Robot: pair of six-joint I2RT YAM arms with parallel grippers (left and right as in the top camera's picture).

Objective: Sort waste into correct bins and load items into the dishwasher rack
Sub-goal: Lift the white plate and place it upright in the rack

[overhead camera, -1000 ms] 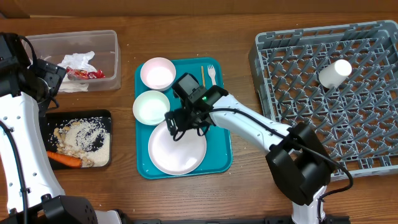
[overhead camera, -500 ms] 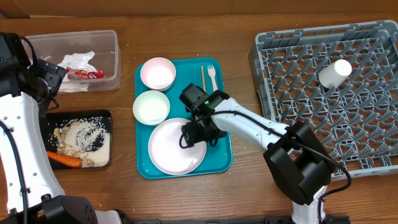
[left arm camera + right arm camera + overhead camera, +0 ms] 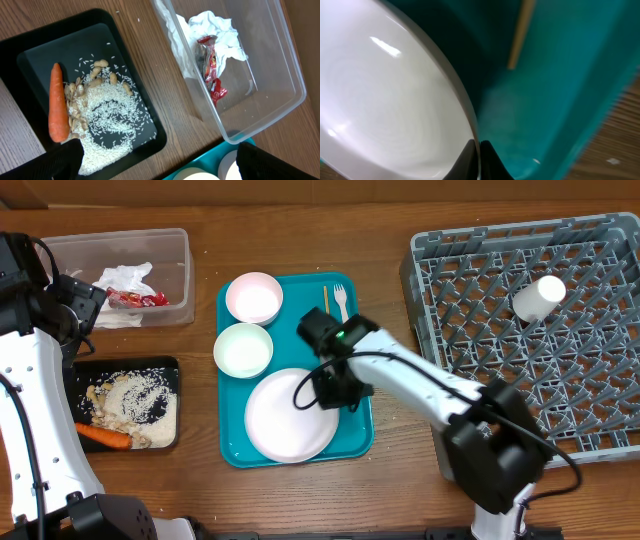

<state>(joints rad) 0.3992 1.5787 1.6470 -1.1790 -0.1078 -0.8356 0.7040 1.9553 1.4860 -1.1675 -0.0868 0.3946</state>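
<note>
I need my right gripper to lift the plate (image 3: 285, 420) over, lower and release, as empty rack slots beside the cup lie outward of it, to its right in the overhead view.
My right gripper (image 3: 330, 390) is shut on the right rim of the round white plate (image 3: 285, 420), which is being lifted just off the teal tray (image 3: 358, 432). In the right wrist view the fingertips (image 3: 470, 156) pinch the plate (image 3: 385, 100) edge, with the wooden stick (image 3: 521, 35) beyond. Two white bowls (image 3: 254, 297) (image 3: 243, 350), a fork (image 3: 341, 300) and the stick (image 3: 325, 300) share the tray. A white cup (image 3: 538, 297) sits in the grey rack (image 3: 425, 280). My left gripper (image 3: 160, 167) hangs open between the black tray (image 3: 120, 37) and clear tub (image 3: 280, 65).
The clear tub (image 3: 183, 275) holds white napkins (image 3: 128, 280) and a red wrapper (image 3: 140, 299). Rice and nuts (image 3: 140, 395) and a carrot (image 3: 103, 437) lie in the black tray (image 3: 125, 364). Bare wood separates the teal tray from the rack.
My right gripper moved right across the plate and shut on its right rim. The plate shifted slightly to the right. The left arm stayed still.
</note>
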